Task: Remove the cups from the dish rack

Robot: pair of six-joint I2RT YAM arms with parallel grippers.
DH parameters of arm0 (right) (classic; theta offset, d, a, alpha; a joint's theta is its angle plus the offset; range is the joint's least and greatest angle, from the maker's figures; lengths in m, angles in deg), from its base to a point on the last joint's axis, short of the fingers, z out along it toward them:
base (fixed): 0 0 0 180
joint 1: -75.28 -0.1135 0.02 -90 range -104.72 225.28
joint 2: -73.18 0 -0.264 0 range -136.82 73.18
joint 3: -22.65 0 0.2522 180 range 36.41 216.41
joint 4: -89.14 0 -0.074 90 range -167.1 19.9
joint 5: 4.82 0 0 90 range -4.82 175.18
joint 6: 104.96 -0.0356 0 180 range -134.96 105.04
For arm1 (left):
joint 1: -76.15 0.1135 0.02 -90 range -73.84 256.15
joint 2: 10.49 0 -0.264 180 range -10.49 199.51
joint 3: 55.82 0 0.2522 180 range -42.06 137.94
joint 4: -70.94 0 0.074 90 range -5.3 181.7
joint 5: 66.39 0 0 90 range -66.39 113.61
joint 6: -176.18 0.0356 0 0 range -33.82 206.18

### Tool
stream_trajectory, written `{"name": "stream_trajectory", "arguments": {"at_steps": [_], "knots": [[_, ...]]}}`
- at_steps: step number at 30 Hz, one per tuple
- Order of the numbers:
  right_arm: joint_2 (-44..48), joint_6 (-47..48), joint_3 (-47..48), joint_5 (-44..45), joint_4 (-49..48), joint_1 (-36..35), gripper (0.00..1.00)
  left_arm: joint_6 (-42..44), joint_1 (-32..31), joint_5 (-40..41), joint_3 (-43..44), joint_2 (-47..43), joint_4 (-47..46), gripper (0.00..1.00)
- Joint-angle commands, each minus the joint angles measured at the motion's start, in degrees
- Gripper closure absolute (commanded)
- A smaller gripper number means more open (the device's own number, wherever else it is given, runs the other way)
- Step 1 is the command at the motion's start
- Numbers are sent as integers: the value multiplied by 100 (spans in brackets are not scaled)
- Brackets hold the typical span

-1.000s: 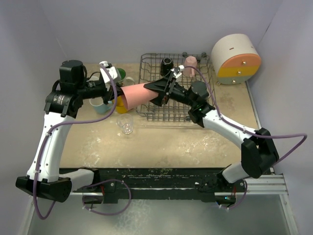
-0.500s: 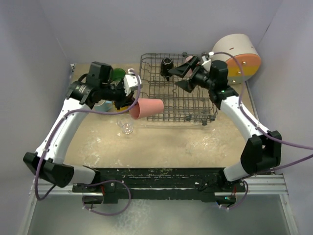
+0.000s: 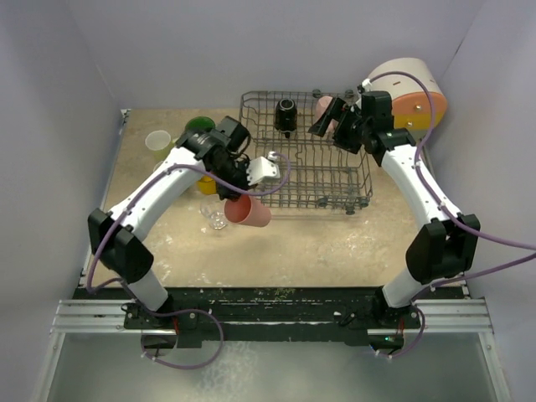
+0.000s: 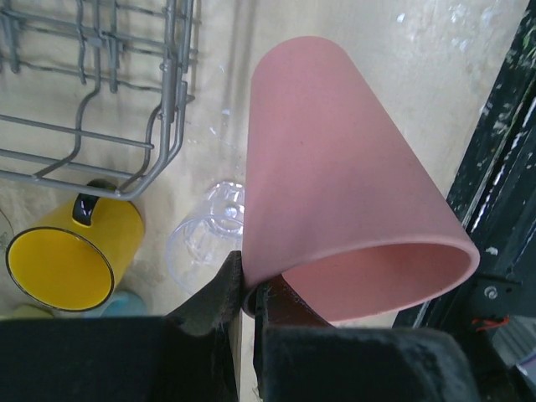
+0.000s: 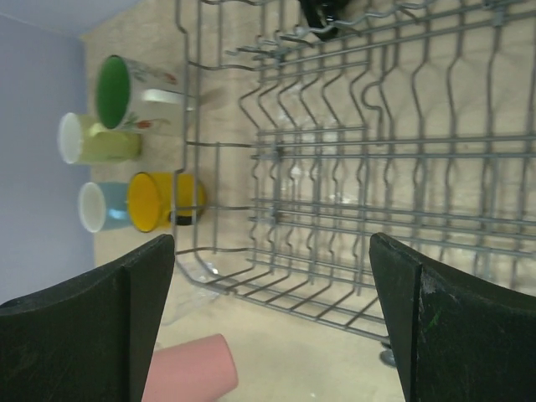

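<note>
My left gripper carries the salmon tumbler (image 3: 249,212) down next, its base tipping onto the open counter spot beside the clear glass.
My left gripper (image 3: 238,198) is shut on the rim of the salmon tumbler (image 3: 249,212), held tilted just in front of the dish rack's (image 3: 306,167) near left corner; the left wrist view shows the pinch (image 4: 249,280) on the tumbler (image 4: 343,193). The clear glass (image 3: 216,219) stands beside it. The yellow mug (image 3: 203,185), green-inside mug (image 3: 199,127) and pale yellow-green cup (image 3: 157,142) sit left of the rack; the light blue cup (image 5: 100,207) shows in the right wrist view. The black mug (image 3: 286,113) and pink mug (image 3: 324,105) are in the rack. My right gripper (image 3: 337,126) is open and empty by the pink mug.
A round cream, orange and yellow drawer box (image 3: 410,92) stands at the far right behind the rack. Purple walls close in the left, back and right. The black base rail (image 3: 268,306) runs along the near edge.
My left arm has swung the salmon tumbler from the rack's left edge down to just above the table in front of the rack's near left corner. My right gripper has pulled back to the rack's far right corner.
</note>
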Motion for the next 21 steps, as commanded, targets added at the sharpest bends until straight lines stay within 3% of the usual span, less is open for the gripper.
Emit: {"name": "stream_trajectory", "arguments": {"at_steps": [1,21], "knots": [[-44,597,393,611,433,8,0,6,-218,787,643,579,666,100],[-154,768,228,875,353,8,0,-225,-1405,2368,341,1438,936,100]]}}
